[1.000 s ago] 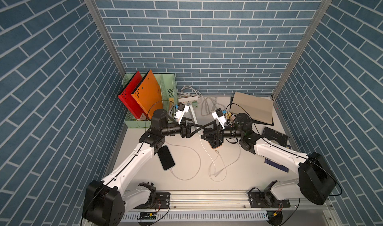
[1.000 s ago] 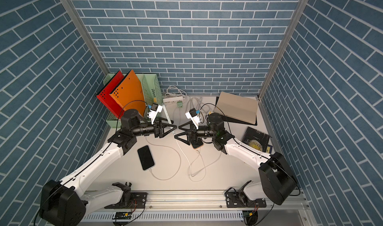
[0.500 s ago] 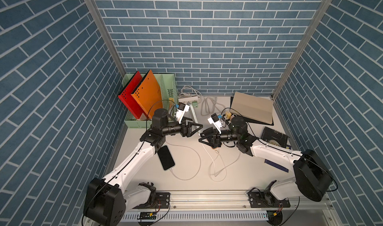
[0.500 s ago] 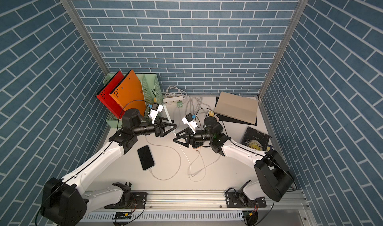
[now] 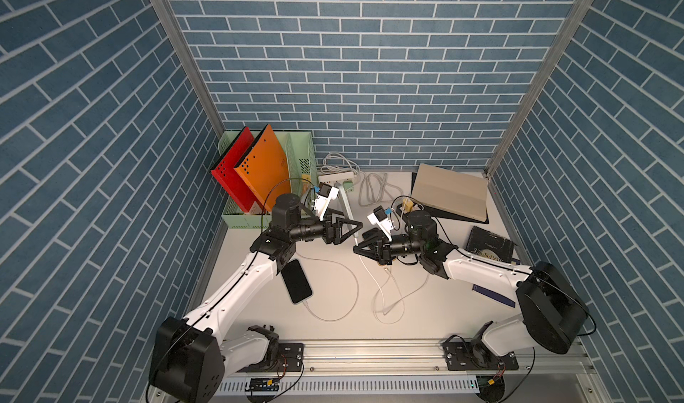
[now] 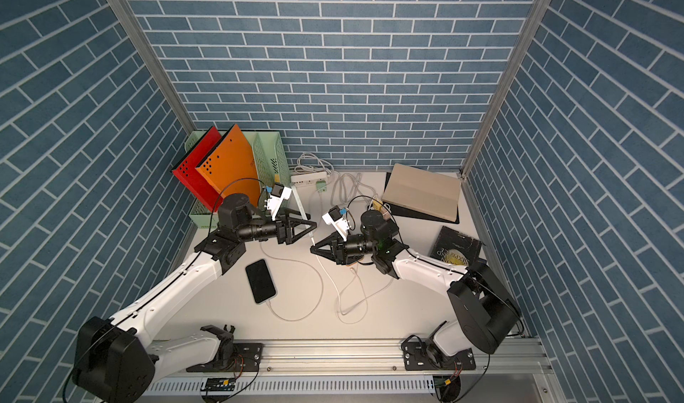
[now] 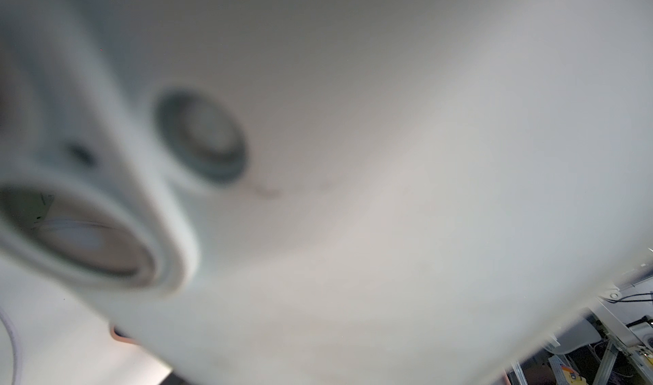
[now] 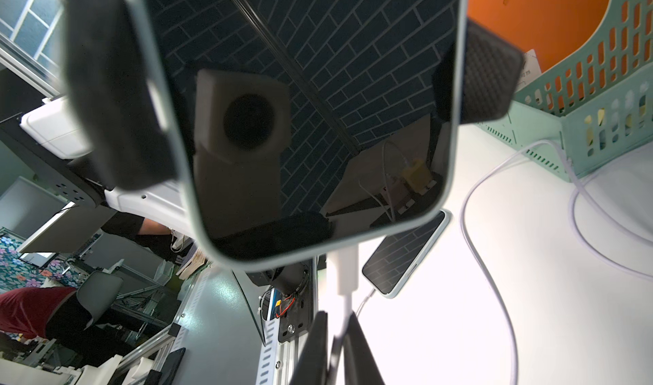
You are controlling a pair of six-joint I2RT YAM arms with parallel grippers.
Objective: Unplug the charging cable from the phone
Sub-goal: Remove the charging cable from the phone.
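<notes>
The white plug (image 8: 342, 270) still sits in the phone's bottom end, so my right gripper will next pull down toward the bare tabletop below and release the charging cable.
My left gripper (image 5: 354, 226) is shut on the phone (image 5: 348, 212), holding it on edge above the table. In the right wrist view the phone's dark screen (image 8: 318, 83) sits between the left gripper's black pads (image 8: 491, 79). A white plug (image 8: 342, 270) is still seated in the phone's bottom end. My right gripper (image 8: 335, 344) is shut on the charging cable (image 5: 374, 279) just behind that plug. In both top views the two grippers meet tip to tip, with the right gripper (image 6: 314, 250) below the phone (image 6: 301, 208). The phone's blurred white back (image 7: 353, 153) fills the left wrist view.
A second dark phone (image 5: 296, 281) lies flat by the left arm with its own white cable attached. At the back stand a green file rack (image 5: 299, 153) with red and orange folders, a power strip (image 5: 335, 177) and a beige box (image 5: 449, 192). A black book (image 5: 488, 244) lies right.
My right gripper has moved left to the phone's lower end and has gone from wide open to shut on the cable. The left arm and phone have stayed put.
</notes>
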